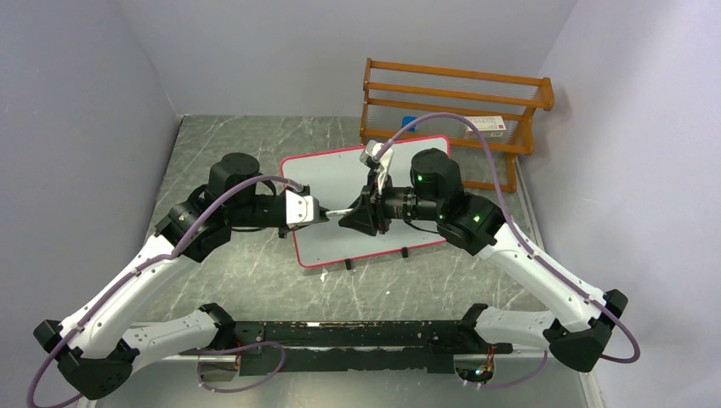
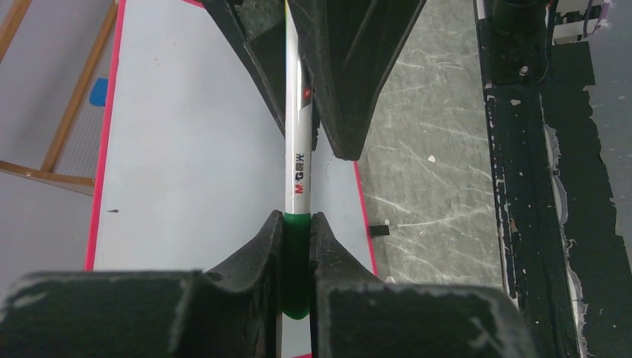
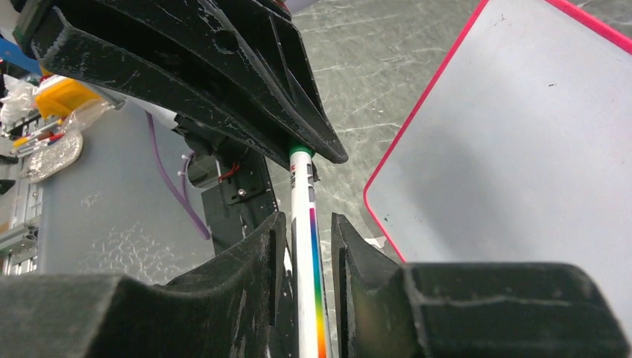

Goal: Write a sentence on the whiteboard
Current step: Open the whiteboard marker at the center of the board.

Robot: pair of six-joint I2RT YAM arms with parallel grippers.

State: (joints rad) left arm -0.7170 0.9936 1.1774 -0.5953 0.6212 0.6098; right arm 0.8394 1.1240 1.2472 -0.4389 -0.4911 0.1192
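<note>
The robot needs to pull the cap off the marker (image 1: 334,212) with its left gripper, back and down to let go, because bare tabletop between the board and the rail lies below and back from the gripper.
The whiteboard (image 1: 333,180) lies flat mid-table, white with a pink-red rim; it also shows in the left wrist view (image 2: 194,149) and the right wrist view (image 3: 522,149). No sentence shows on it. A white marker (image 1: 334,212) with a green cap (image 2: 296,246) hangs level above the board's near left part. My left gripper (image 1: 316,212) is shut on the cap (image 2: 296,224). My right gripper (image 1: 350,218) straddles the rainbow-striped barrel (image 3: 307,224), its jaws slightly apart with thin gaps on both sides of the barrel.
A wooden rack (image 1: 455,110) stands at the back right, with a white box (image 1: 491,127) and something blue behind its slats. The board's black feet (image 1: 349,265) stick out at its near edge. A black rail (image 1: 374,331) runs along the table's front.
</note>
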